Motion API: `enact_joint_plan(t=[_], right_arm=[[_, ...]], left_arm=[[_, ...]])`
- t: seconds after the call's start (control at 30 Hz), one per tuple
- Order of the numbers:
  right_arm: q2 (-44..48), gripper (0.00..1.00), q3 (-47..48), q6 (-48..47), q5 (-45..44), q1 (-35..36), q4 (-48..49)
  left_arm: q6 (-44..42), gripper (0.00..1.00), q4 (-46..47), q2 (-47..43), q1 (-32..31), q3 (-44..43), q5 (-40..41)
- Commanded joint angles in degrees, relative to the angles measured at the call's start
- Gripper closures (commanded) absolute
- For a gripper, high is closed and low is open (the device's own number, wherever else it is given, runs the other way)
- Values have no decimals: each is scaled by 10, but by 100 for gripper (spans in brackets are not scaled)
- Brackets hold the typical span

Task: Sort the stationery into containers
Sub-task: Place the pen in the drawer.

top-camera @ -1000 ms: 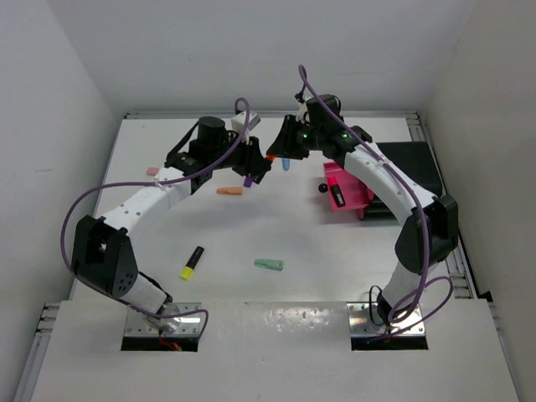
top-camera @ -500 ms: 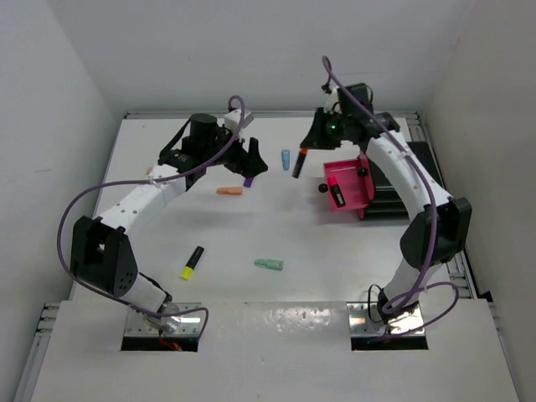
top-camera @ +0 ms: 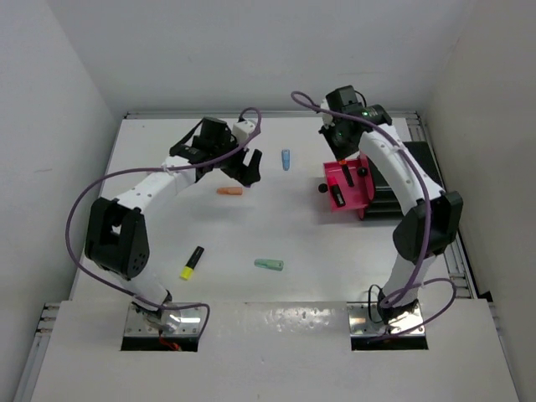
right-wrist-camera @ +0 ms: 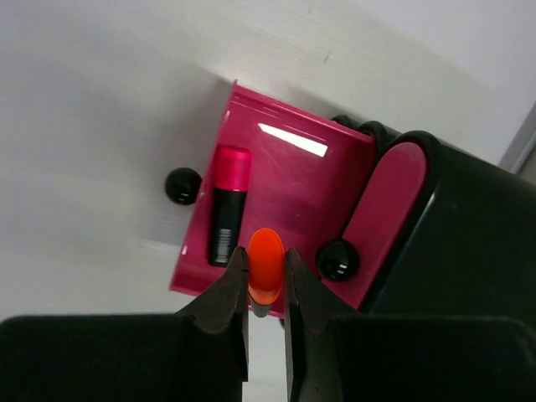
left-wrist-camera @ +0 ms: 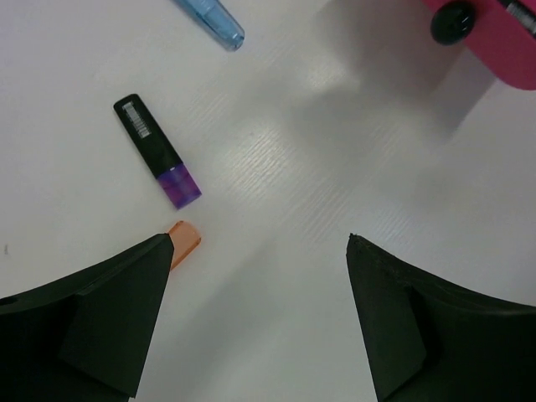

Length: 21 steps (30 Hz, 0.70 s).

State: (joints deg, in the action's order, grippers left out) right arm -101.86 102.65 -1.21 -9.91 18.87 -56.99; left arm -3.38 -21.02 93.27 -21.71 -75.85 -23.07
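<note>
The left gripper turns and comes down to the purple-tipped highlighter [left-wrist-camera: 157, 151] next, onto its black body. The highlighter lies at an angle to my open fingers.
In the right wrist view my right gripper [right-wrist-camera: 265, 255] is shut on an orange-tipped highlighter [right-wrist-camera: 265, 261], held above the open magenta drawer [right-wrist-camera: 293, 188]. A pink-tipped highlighter [right-wrist-camera: 224, 209] lies in that drawer. From above, the right gripper [top-camera: 342, 159] hangs over the drawer [top-camera: 358, 194], which sticks out of the black box [top-camera: 410, 180]. My left gripper [left-wrist-camera: 258, 243] is open and empty above the table. A purple-tipped highlighter [left-wrist-camera: 157, 151], an orange piece [left-wrist-camera: 182, 241] and a blue piece [left-wrist-camera: 213, 18] lie ahead of it.
On the table lie an orange piece [top-camera: 229, 191], a blue piece [top-camera: 286, 159], a yellow-tipped highlighter [top-camera: 192, 262] and a mint piece [top-camera: 269, 265]. Black knobs [right-wrist-camera: 182, 185] [right-wrist-camera: 337, 260] stick out of the drawers. Walls close in the table on three sides.
The two grippers were close together at the table's middle. The left one has opened wide and drawn back left. The right one has carried the orange-tipped highlighter right, over the drawer.
</note>
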Motion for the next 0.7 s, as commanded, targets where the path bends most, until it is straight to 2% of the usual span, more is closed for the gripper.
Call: enact_joint_plan(t=[0.0,0.1,0.27,0.3,0.4,0.43,0.57,0.67], right_arm=[[-30,100,-6,-53,-103,18,6],[-60,100,8,-55,-130,20,3],[-90,98,19,-44,-154,18,15],[-100,96,25,-42,-154,18,14],[-112,81,35,-31,-157,18,12],[-113,74,35,-30,-158,19,10],[-111,61,41,-21,-145,22,2],[-98,57,48,-13,-131,28,-7]], left_arm=[[-18,9,-13,9,-13,-32,34],[-6,6,-4,16,-20,-25,72],[57,11,25,47,-25,-22,180],[81,12,30,53,-24,-23,192],[104,14,41,91,-18,-33,228],[107,14,44,102,-16,-38,227],[115,16,41,154,-11,-80,227],[123,17,36,207,-7,-110,228]])
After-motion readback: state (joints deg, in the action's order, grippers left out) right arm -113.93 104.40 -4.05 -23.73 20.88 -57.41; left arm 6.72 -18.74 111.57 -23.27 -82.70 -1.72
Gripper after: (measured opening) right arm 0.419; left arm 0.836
